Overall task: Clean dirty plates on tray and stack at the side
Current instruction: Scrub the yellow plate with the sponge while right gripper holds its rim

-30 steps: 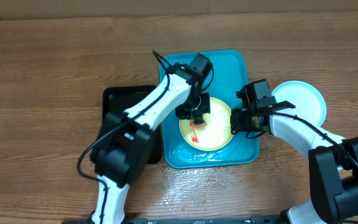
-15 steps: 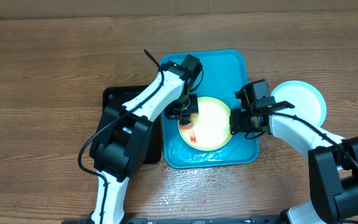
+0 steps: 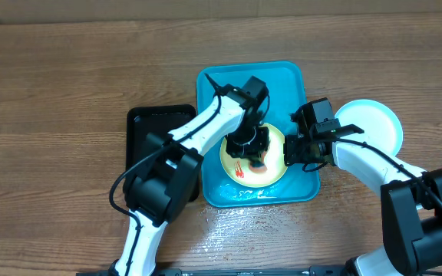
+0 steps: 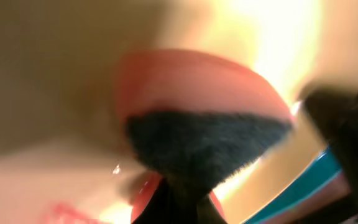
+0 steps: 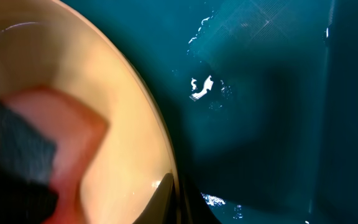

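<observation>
My left gripper should next go up and then down into the black tray (image 3: 151,127) to let go of the sponge, because that tray is to its left in the overhead view.
A pale yellow plate (image 3: 271,170) with a red sauce smear (image 3: 240,169) lies on the turquoise tray (image 3: 282,80). My left gripper (image 3: 255,148) is shut on a pink sponge with a dark scouring pad (image 4: 204,140) and presses it on the plate (image 4: 55,168). The smear (image 4: 61,211) lies beside the sponge. My right gripper (image 3: 292,151) is shut on the plate's right rim; one finger (image 5: 169,196) lies on the rim (image 5: 135,124). A light blue-white plate (image 3: 371,126) sits on the table right of the tray. I see no second yellow plate.
A black tray (image 3: 152,126) lies left of the turquoise tray, under my left arm. Water glistens on the tray floor (image 5: 260,93) and on the wood in front of the tray (image 3: 229,218).
My left gripper has swept the sponge from the plate's left edge back to its middle. The right gripper and the plate have not moved.
</observation>
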Available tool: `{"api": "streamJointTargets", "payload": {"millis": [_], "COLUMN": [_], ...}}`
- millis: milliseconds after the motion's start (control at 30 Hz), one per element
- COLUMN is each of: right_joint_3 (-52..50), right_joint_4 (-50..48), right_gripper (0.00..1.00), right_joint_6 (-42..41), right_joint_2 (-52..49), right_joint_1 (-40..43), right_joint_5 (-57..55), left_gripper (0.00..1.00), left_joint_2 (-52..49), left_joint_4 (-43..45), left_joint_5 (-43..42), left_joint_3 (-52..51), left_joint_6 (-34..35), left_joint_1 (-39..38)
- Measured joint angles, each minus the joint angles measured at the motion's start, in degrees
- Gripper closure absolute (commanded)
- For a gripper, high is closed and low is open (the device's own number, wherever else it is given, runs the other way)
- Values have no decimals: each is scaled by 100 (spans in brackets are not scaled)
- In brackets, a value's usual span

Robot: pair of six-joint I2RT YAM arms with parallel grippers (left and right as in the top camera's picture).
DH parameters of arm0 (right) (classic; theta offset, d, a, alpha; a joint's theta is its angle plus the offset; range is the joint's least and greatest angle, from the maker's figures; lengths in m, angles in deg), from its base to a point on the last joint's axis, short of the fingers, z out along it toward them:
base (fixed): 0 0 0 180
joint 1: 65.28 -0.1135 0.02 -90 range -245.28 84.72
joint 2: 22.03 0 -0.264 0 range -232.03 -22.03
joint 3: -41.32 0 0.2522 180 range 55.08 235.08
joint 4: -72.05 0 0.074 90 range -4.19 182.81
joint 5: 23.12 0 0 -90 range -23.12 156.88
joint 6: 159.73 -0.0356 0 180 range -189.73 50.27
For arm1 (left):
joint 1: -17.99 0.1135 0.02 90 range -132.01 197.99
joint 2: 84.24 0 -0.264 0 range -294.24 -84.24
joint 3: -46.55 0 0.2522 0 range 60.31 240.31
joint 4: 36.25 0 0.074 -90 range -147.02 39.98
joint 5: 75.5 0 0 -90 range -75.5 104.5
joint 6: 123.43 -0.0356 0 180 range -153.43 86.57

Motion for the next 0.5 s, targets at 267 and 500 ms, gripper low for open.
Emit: {"api": "streamJointTargets", "payload": {"millis": [267, 500], "right_joint_3": [0, 0], "right_joint_4": [48, 63], "right_gripper": [96, 96], "right_joint_6": [0, -9], "right_joint_2": [0, 0], "right_joint_1": [-4, -26], "right_joint_5": [83, 118], "left_gripper": [96, 96], "left_joint_2": [0, 4], "left_joint_4": [-863, -1147], "left_joint_5": [975, 2433], "left_joint_3": [7, 105], "left_joint_6": [-4, -20], "left_joint_1": [55, 9]}}
